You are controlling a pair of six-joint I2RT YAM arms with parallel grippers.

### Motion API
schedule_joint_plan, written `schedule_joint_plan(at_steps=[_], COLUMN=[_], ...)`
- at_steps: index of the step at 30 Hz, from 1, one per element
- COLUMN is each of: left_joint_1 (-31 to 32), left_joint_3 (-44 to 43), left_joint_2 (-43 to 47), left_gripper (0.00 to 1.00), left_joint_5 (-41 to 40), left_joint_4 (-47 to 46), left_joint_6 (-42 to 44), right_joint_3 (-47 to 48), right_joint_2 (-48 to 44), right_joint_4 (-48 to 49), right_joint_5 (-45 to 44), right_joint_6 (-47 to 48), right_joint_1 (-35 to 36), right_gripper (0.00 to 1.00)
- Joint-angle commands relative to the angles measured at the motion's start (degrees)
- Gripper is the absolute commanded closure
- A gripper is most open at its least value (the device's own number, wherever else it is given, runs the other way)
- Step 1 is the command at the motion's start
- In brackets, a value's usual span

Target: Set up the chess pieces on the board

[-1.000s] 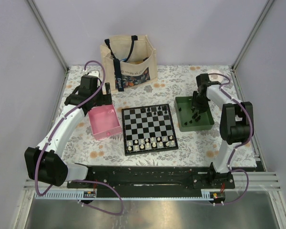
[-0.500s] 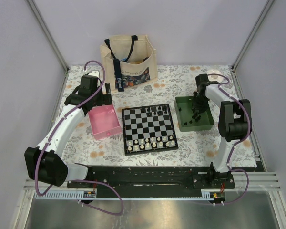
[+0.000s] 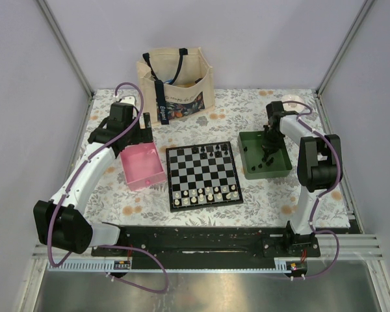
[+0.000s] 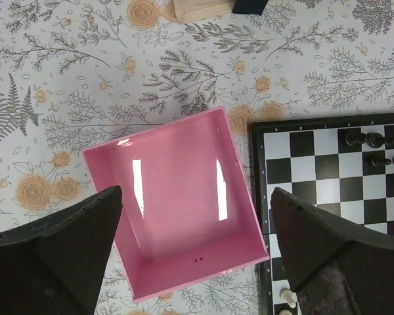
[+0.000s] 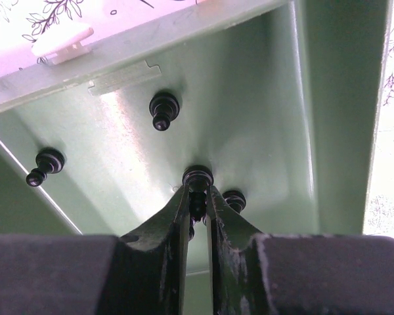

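Observation:
The right gripper rises next, moves left in the top view, lowers its black piece and releases it on the board's far row (image 3: 210, 148), since other black pieces stand there.
In the right wrist view my right gripper (image 5: 197, 191) reaches down into the green tray (image 5: 276, 98), its fingers pinched on a black chess piece (image 5: 197, 176) that rests on the tray floor. Three other black pieces (image 5: 163, 108) lie loose near it. From above, the right gripper (image 3: 268, 148) sits inside the green tray (image 3: 264, 175). The board (image 3: 203, 179) lies at the table's centre, with several black pieces (image 3: 208, 151) along its far side and white pieces (image 3: 205, 193) along its near side. My left gripper (image 4: 196, 193) hangs open above the pink tray (image 4: 171, 164), holding nothing.
A cream tote bag (image 3: 175, 84) stands behind the board at the back of the table. The pink tray (image 3: 143, 167) lies just left of the board. A flowered cloth (image 3: 110, 195) covers the table, and metal posts frame its corners.
The right gripper's jaws have closed in around a black piece in the green tray. The left arm has stayed where it was.

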State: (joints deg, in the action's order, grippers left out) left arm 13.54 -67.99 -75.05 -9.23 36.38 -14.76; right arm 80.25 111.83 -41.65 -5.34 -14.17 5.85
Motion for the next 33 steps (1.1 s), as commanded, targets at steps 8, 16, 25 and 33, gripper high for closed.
schedule_joint_plan(at_steps=[8,16,25,33], left_joint_1=[0.17,0.17,0.17,0.17], left_joint_3=[-0.22,-0.31,0.05,-0.13], left_joint_2=[0.95,1.13,1.57,1.75], left_gripper=[0.01,0.01,0.01,0.01], left_joint_5=[0.53,0.71,0.36,0.27], left_joint_4=[-1.66,-1.66,-1.58,-1.66], left_joint_6=[0.7,0.61,0.7,0.7], right_joint_3=[5.35,12.64,21.78,27.59], right_joint_2=[-9.7,-10.15,-3.12,3.74], right_joint_4=[-1.94,-5.55,-6.95,-8.27], right_joint_5=[0.07,3.76,5.17,6.57], right_joint_6=[-0.06,-0.15,-2.08,-2.35], right_joint_1=[-0.22,3.1,15.32,21.39], right_gripper=[0.9,0.9,0.9,0.9])
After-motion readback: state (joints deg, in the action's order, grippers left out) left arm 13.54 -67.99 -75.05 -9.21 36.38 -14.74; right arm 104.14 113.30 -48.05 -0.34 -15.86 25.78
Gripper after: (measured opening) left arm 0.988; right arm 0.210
